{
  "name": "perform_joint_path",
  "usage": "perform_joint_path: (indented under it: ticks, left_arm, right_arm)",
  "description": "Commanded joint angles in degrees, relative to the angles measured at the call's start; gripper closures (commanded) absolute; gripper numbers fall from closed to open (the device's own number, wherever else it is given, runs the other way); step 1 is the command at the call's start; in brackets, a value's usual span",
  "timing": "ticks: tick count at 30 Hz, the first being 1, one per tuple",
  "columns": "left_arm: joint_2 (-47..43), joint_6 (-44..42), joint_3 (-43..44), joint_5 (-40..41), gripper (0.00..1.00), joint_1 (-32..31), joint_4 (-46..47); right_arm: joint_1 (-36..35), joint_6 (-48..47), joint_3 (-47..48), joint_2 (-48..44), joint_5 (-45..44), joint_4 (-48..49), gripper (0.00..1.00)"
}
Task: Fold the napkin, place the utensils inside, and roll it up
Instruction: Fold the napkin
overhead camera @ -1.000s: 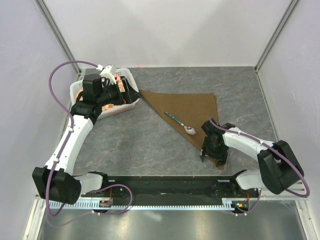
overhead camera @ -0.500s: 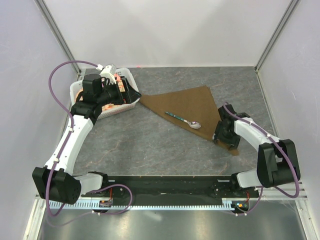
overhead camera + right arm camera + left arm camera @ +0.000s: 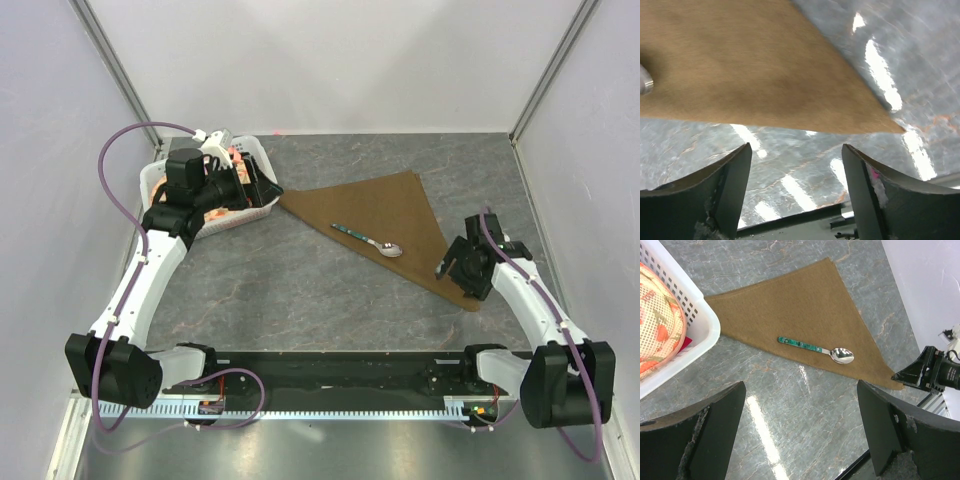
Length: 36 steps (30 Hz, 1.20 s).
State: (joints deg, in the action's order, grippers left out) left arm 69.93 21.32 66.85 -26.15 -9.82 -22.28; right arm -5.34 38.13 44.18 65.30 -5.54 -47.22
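Note:
The robot should next lower its right gripper toward the right in the top view, onto the napkin's long near point (image 3: 472, 305) (image 3: 896, 128), because that point is outside the gripper's open fingers.
The brown napkin (image 3: 385, 215) lies flat, folded into a triangle, with one corner next to the basket and a long point toward the near right. The teal-handled spoon (image 3: 368, 241) lies on it near the folded edge. It also shows in the left wrist view (image 3: 815, 347) on the napkin (image 3: 805, 305). My right gripper (image 3: 450, 266) is open and empty, held above the napkin's near-right point (image 3: 765, 75). In its wrist view the gripper (image 3: 795, 192) is over bare table. My left gripper (image 3: 262, 186) is open and empty, held high by the basket (image 3: 800, 435).
A white basket (image 3: 160, 180) holding orange-patterned plates (image 3: 657, 315) stands at the back left, against the napkin's left corner. The table's front edge and black rail (image 3: 340, 365) run just in front of the right gripper. White walls enclose the table.
The right gripper dragged the napkin's near point to the right, turning the cloth and spoon, then let go and moved off rightward. The left arm has not moved.

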Motion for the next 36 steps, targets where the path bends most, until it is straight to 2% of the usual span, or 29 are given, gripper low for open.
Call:
perform_joint_path:
  ticks: [1,3,5,9,17,27,36]
  left_arm:
    - [-0.1,1.6,-0.3,-2.1,0.00,0.1,2.2]
    - [-0.2,1.6,-0.4,-2.1,0.00,0.1,2.2]
    - [-0.4,1.6,-0.4,-2.1,0.00,0.1,2.2]
    - [-0.7,1.6,-0.3,-2.2,0.00,0.2,2.2]
    - [-0.3,1.9,-0.2,-3.6,0.00,0.4,2.1]
    - [-0.1,2.5,-0.2,-4.3,0.00,0.5,2.2]
    - [-0.1,2.5,-0.1,-4.3,0.00,0.5,2.2]
  right_arm:
    - [7.4,1.9,-4.4,-4.4,5.5,-0.5,0.17]
    - [13.9,1.8,-7.3,-6.0,7.0,-0.3,0.11]
    - [21.9,0.5,-9.4,-7.3,11.1,-0.2,0.10]
    - [30.8,-1.9,-10.9,-6.5,17.0,-0.9,0.11]
    - [33.4,-1.1,-9.0,-4.7,15.5,-1.5,0.14]
    - [35.1,5.2,-14.5,-6.0,16.4,2.5,0.19]
    - [35.2,7.7,-16.7,-6.3,16.3,4.8,0.29]
